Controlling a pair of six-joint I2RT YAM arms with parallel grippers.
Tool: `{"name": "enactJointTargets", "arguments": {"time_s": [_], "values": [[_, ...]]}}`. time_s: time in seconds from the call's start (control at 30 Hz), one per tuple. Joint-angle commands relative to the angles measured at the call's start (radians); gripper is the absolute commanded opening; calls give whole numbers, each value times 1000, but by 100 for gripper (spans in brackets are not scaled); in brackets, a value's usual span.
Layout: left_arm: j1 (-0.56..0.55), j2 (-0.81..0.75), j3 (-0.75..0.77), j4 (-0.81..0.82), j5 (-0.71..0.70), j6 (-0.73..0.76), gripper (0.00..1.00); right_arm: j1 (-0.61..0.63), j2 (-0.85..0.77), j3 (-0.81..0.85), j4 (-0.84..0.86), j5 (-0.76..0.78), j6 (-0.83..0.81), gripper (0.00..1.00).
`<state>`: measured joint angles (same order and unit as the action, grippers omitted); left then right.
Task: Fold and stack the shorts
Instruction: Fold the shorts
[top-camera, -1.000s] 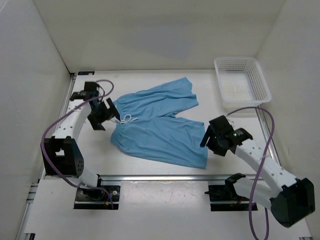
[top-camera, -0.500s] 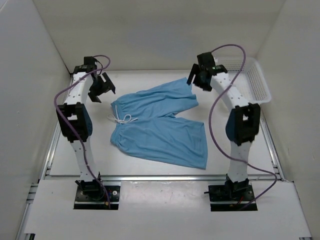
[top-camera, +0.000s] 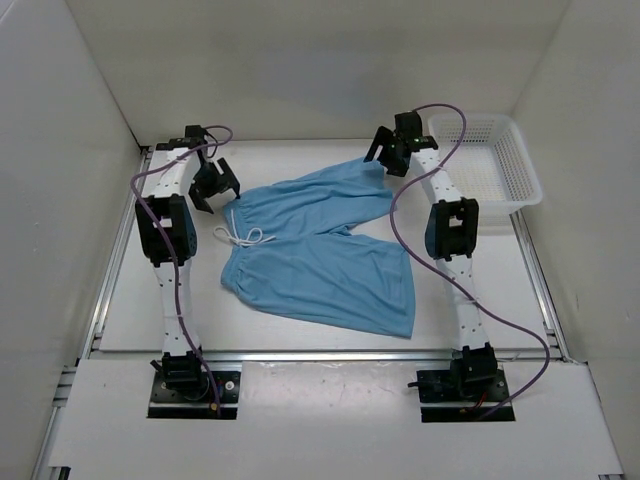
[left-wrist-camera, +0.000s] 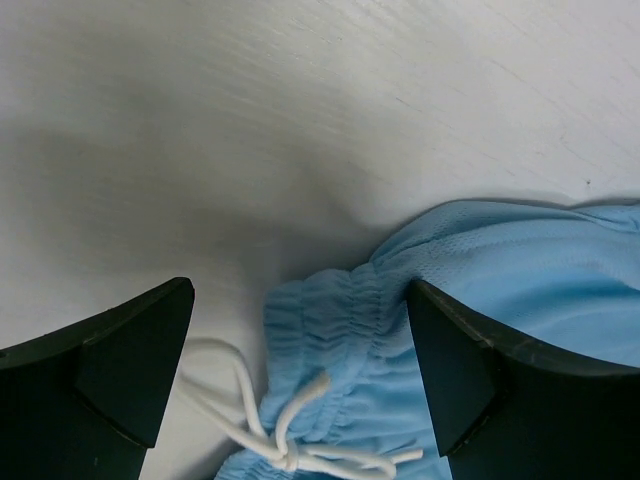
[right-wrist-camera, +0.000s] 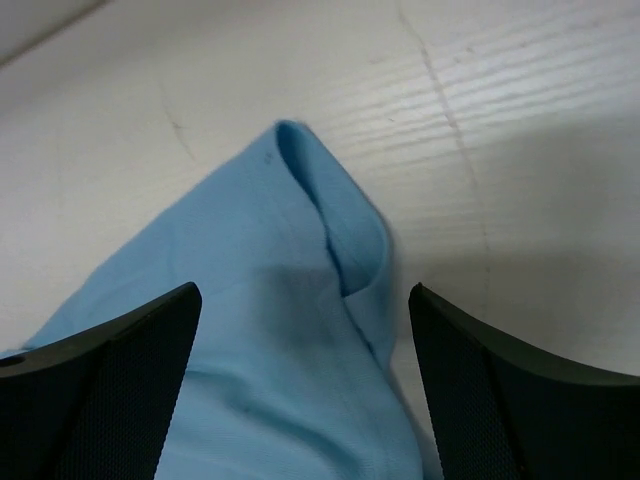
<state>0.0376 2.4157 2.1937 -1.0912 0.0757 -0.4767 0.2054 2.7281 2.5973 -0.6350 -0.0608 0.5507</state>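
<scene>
My left gripper lowers onto the far corner of the waistband (top-camera: 231, 206) (left-wrist-camera: 330, 320) next and closes there, since that gathered corner already lies between the open fingers.
The light blue shorts (top-camera: 320, 245) lie flat in the middle of the table, waist to the left with a white drawstring (top-camera: 244, 237), two legs to the right. My left gripper (top-camera: 215, 187) is open and hovers over the far corner of the waistband (left-wrist-camera: 330, 320); the drawstring knot (left-wrist-camera: 290, 455) shows between its fingers. My right gripper (top-camera: 385, 160) is open over the far corner of the upper leg hem (right-wrist-camera: 330, 230), which is folded over a little. Neither holds the fabric.
A white mesh basket (top-camera: 485, 160) stands at the far right corner of the table, just right of my right arm. White walls close in the table on the left, back and right. A metal rail (top-camera: 320, 353) runs along the front edge.
Both arms have stretched out to the far side of the table. The left gripper went up to the waistband corner and the right one swung from the front right to the far leg corner. The shorts have not moved.
</scene>
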Motion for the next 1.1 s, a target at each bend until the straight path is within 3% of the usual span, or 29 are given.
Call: {"name": "enactJointTargets", "arguments": {"time_s": [0.0,0.1,0.17,0.23,0.27,0.33,0.4,0.43,0.5,0.53,0.57,0.83,1.07], "values": [[4,26,46,13,42,20,100,6,19,60,51,-65,26,89],[4,43,46,31,84,20,95,6,57,60,60,-91,26,84],[4,66,57,31,133,20,67,6,68,60,60,-105,26,78],[4,89,67,44,163,20,45,6,68,60,69,-116,26,65],[4,106,92,44,177,20,25,6,68,60,69,-116,26,60],[4,120,107,44,200,20,12,6,68,60,69,-125,17,46],[4,120,118,44,200,20,10,6,68,60,69,-125,5,39],[4,120,127,44,200,20,10,6,68,60,69,-125,5,29],[4,111,139,44,200,29,10,6,50,60,69,-125,-5,19],[4,100,155,44,200,29,10,6,50,44,69,-125,-5,6],[4,85,164,44,200,29,10,6,32,35,69,-125,-5,0],[13,10,303,4,182,38,10,6,-185,-97,103,15,-24,0],[13,-66,264,-19,182,56,10,6,-384,-298,112,81,-69,0]]}}
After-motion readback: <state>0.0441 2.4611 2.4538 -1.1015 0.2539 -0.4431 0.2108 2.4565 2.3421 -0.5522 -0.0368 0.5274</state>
